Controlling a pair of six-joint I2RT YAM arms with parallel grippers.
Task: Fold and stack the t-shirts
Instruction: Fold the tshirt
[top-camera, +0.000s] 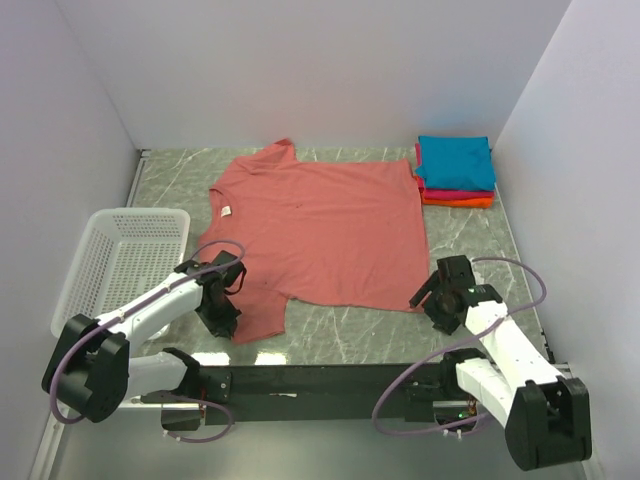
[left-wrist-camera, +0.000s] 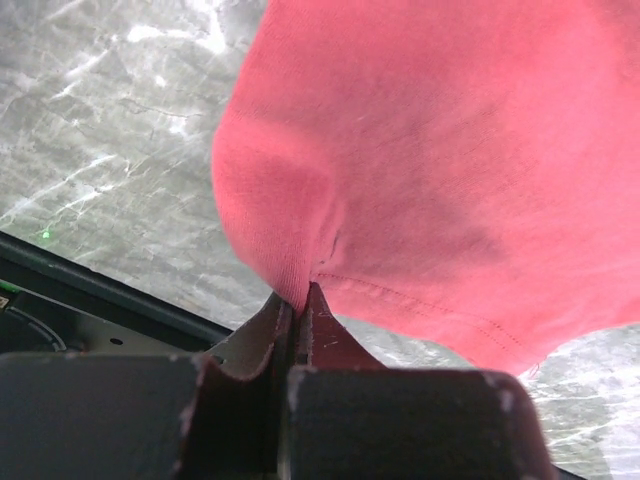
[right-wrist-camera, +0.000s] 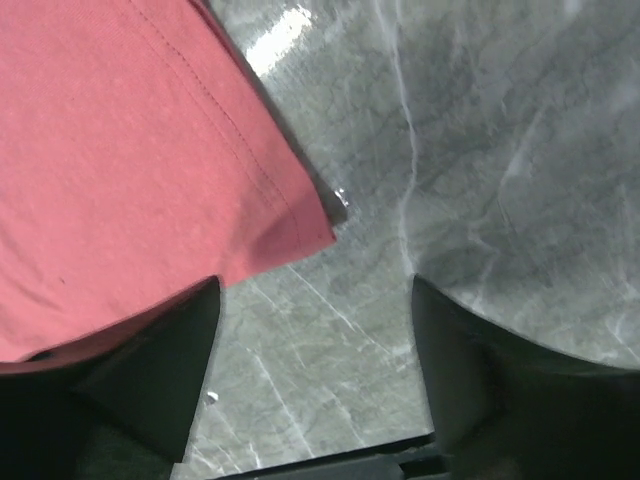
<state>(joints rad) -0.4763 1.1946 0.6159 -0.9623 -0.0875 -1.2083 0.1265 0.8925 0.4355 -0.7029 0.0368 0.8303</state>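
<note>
I should carry the near sleeve up and outward with my left gripper onto the shirt's body beside the collar and let it go, because the sleeve sticks out toward the bar.
A salmon t-shirt lies spread flat on the marble table, collar to the left. My left gripper is shut on its near sleeve; the left wrist view shows the cloth pinched between the closed jaws and lifted a little. My right gripper is open at the shirt's near right hem corner, with bare table between the fingers. A folded stack sits at the back right: a teal shirt on top, magenta and orange beneath.
A white mesh basket stands at the left edge. White walls enclose the table on three sides. A black rail runs along the near edge between the arm bases.
</note>
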